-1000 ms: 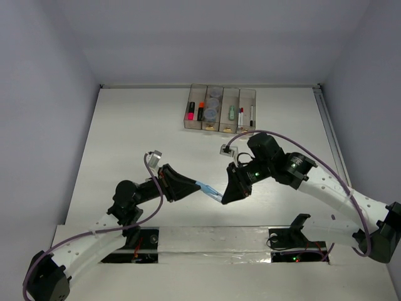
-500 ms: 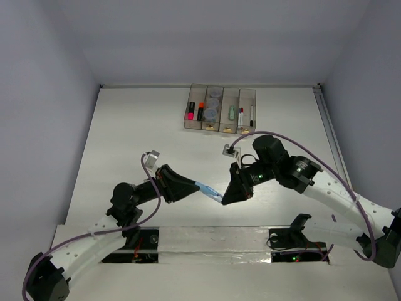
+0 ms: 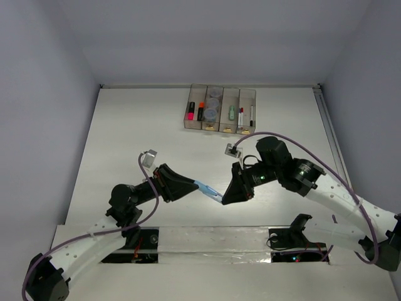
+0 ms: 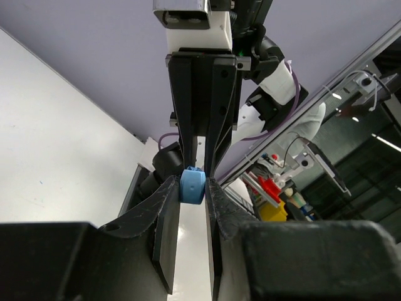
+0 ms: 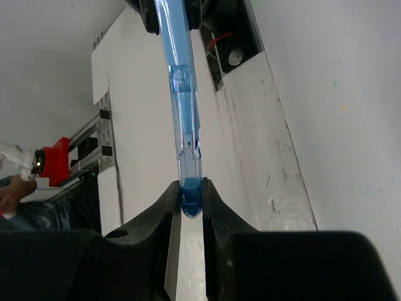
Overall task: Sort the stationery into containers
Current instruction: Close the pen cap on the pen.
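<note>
The robot's right gripper will next carry the light-blue pen (image 3: 208,190) outward over the bin with the green piece (image 3: 231,113) and let go of it there, since the bare bottom of the bin shows beside the green piece.
A light-blue pen (image 3: 208,190) hangs in the air between my two grippers, above the front middle of the table. My left gripper (image 3: 195,184) is shut on its left end, which shows as a blue round end (image 4: 192,186) between the pads. My right gripper (image 3: 222,199) is shut on its right end, the clear blue cap (image 5: 191,199); the pen's barrel (image 5: 180,81) runs away from it. The four joined bins (image 3: 220,109) stand at the back and hold pink and orange markers (image 3: 195,111), round jars (image 3: 212,105), a green piece (image 3: 231,113) and thin pens (image 3: 246,115).
The white table (image 3: 125,150) spans the view, with grey walls at the back and sides. A metal rail (image 3: 329,135) runs along the table's right edge. Both arm bases sit at the near edge on a white strip (image 3: 213,241).
Both grippers keep their grip on the pen and stay almost in place. The right arm's elbow has shifted slightly to the right and the left wrist slightly to the left.
</note>
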Available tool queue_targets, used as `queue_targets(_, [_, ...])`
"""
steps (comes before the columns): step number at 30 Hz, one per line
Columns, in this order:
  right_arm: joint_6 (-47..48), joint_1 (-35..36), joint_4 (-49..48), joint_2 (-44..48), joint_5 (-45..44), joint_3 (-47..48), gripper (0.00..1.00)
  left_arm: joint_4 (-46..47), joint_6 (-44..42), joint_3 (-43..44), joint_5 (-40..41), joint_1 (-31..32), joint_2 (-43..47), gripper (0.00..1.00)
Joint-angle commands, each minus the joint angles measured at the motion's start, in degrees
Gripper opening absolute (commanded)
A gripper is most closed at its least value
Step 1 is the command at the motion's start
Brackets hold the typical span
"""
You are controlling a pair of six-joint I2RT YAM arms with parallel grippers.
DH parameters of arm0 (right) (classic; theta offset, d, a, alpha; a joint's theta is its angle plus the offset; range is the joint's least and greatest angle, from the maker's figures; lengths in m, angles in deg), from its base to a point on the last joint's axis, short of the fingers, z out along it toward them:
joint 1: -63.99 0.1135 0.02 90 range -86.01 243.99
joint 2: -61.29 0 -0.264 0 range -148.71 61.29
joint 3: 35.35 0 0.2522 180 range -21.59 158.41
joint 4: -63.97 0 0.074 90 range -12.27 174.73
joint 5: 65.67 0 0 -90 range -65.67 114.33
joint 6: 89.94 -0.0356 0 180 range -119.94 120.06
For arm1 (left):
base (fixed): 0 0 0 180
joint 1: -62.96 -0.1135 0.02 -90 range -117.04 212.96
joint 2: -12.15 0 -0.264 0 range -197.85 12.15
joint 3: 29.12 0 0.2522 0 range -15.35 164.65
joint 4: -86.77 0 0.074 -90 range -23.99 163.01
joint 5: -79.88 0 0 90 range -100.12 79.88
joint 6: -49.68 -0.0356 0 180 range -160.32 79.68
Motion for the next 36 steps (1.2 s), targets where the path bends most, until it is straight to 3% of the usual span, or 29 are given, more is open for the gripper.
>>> queue_targets(1, [-0.05, -0.29, 0.24, -2.7, -2.89, -0.94, 0.0, 15.37, 5.76, 0.3, -2.26, 0.13, -2.29, 0.0])
queue_targets(6, [0.4, -0.29, -3.63, -3.49, -1.13, -0.67, 0.0, 21.45, 9.71, -0.76, -2.96, 0.66, -4.4, 0.0])
queue_targets(15, [-0.48, -0.29, -7.49, -2.53, -2.36, -0.85, 0.0, 17.67, 7.88, 0.29, -1.74, 1.8, -3.79, 0.0])
queue_targets(26, [-3.38, -0.29, -13.11, -4.2, -5.26, -1.73, 0.0, 10.82, -0.12, 3.11, 5.2, 10.94, -6.24, 0.0])
queue_targets(36, [-6.02, -0.29, -18.91, -5.51, -9.3, -2.08, 0.0, 12.57, -3.55, 4.25, 9.78, 18.31, -12.83, 0.0])
